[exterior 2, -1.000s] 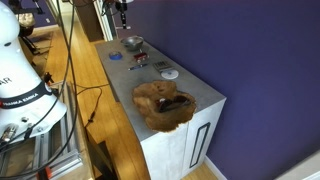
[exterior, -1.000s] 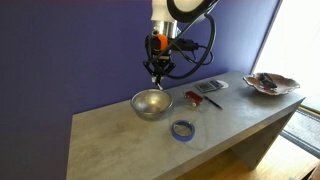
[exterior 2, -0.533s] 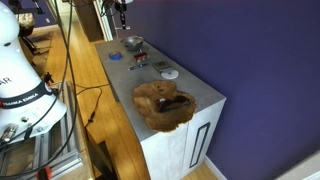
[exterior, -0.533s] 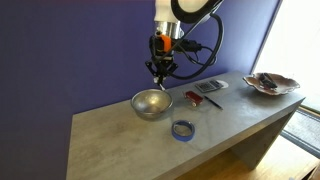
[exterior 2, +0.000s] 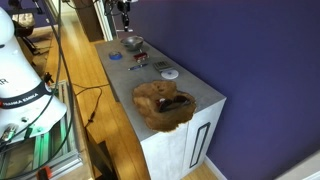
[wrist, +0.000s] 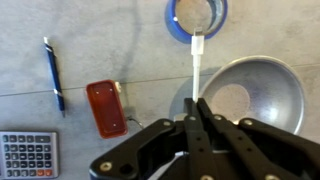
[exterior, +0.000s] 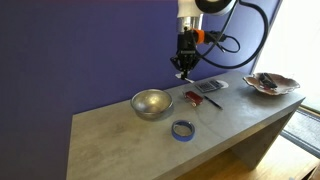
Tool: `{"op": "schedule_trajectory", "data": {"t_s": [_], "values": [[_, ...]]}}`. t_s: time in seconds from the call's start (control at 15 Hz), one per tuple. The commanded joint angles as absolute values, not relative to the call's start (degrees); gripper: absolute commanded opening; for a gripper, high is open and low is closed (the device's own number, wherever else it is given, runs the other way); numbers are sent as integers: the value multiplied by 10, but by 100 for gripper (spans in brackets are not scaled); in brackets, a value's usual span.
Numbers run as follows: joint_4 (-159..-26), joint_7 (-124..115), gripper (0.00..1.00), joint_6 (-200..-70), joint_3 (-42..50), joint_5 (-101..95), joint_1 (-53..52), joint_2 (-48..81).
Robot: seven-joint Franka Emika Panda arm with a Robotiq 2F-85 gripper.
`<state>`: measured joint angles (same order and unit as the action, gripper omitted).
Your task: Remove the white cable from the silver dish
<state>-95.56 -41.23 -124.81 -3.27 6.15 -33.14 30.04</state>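
Note:
The cable needs to be released clear of the dish, so my gripper next needs to move to its left in the wrist view and down, where the red object [wrist: 106, 108] lies, and let go of the cable there.
The silver dish [exterior: 151, 103] sits on the grey table, and in the wrist view [wrist: 247, 92] it lies at the right with nothing in it. My gripper [wrist: 197, 103] is shut on the white cable [wrist: 196, 62], which hangs straight from the fingertips with its plug end toward the blue tape ring. In an exterior view the gripper [exterior: 184, 72] hangs above the table, to the right of the dish, over the red object. The dish also shows far off in the other exterior view [exterior 2: 132, 43].
A blue tape ring [exterior: 182, 129] lies near the front edge. A red object [wrist: 106, 107], a blue pen [wrist: 52, 73] and a calculator [wrist: 27, 155] lie beside the dish. A wavy-edged plate [exterior: 270, 84] stands at the table's far end.
My gripper has moved right, away from above the dish, carrying the white cable with it. The dish and the other objects have not moved.

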Motion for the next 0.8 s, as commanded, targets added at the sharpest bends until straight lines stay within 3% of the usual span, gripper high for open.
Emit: {"op": "schedule_trajectory", "data": {"t_s": [0.0,0.13,0.2,0.4,0.73], "values": [[-1095,-365,1,-1209,-68,63,-277,205],[-1156,-397,1,-1206,-64,58,-259,171],[-1073,-390,5,-1198,-75,52,-262,228],[-1131,-390,5,-1198,-76,53,-244,195],[-1072,-331,1,-1172,-66,-62,-245,277]]}}
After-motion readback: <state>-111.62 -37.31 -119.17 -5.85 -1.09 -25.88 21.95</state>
